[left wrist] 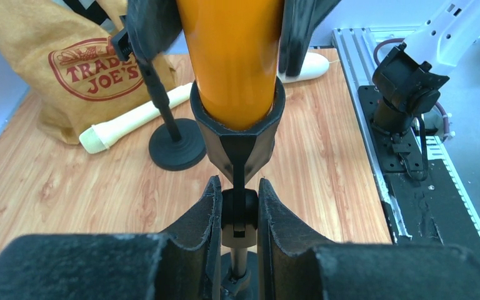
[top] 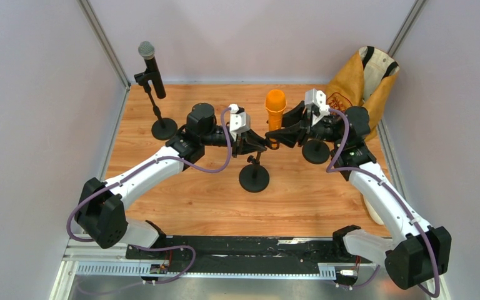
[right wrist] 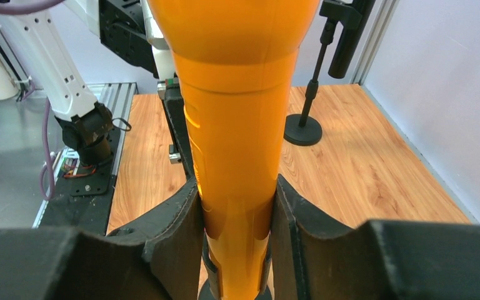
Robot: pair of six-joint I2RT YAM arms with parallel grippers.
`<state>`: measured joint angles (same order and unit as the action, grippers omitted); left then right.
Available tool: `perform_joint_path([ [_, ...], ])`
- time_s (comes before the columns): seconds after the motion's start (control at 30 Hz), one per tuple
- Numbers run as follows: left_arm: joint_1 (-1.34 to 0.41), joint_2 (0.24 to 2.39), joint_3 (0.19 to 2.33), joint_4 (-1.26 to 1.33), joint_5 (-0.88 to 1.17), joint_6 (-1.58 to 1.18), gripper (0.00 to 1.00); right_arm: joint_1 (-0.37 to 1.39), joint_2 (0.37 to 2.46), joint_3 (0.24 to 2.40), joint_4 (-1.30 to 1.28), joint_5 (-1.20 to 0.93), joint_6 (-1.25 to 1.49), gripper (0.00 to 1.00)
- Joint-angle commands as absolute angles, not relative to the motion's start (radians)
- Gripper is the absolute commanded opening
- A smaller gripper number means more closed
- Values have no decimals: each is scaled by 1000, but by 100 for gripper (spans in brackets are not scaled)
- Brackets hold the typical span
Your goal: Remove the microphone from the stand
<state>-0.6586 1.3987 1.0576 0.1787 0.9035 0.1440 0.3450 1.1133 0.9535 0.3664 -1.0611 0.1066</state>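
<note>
I should carry the microphone up out of the clip [left wrist: 237,134] with my right gripper, then outward and down to release it on the clear tabletop beyond the stand.
An orange microphone [top: 275,102] stands upright in the black clip [left wrist: 237,134] of a stand with a round base [top: 254,178] at mid-table. My left gripper [top: 255,144] is shut on the stand's swivel joint [left wrist: 240,209] just below the clip, with the orange body [left wrist: 234,56] above it. My right gripper [top: 277,135] comes in from the right and is shut on the orange microphone's lower body [right wrist: 236,156], its fingers [right wrist: 178,231] pressed against both sides just above the clip.
A black microphone [top: 147,53] sits in a second stand at the back left, base [top: 164,129]. A third stand base [top: 315,152] lies under the right arm. A Trader Joe's bag [top: 362,78] is at the back right, with a cream microphone [left wrist: 134,117] lying by it.
</note>
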Motion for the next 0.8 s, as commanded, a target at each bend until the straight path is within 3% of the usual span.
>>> perform_joint_path([
  [0.0, -661, 1433, 1046, 60, 891, 177, 0, 342, 1058, 1007, 547, -1029, 265, 3],
  [0.33, -659, 1419, 1049, 45, 879, 191, 0, 341, 1131, 1259, 222, -783, 106, 0],
  [0.77, -660, 1414, 1052, 39, 874, 192, 0, 339, 1357, 1256, 134, -339, -21, 0],
])
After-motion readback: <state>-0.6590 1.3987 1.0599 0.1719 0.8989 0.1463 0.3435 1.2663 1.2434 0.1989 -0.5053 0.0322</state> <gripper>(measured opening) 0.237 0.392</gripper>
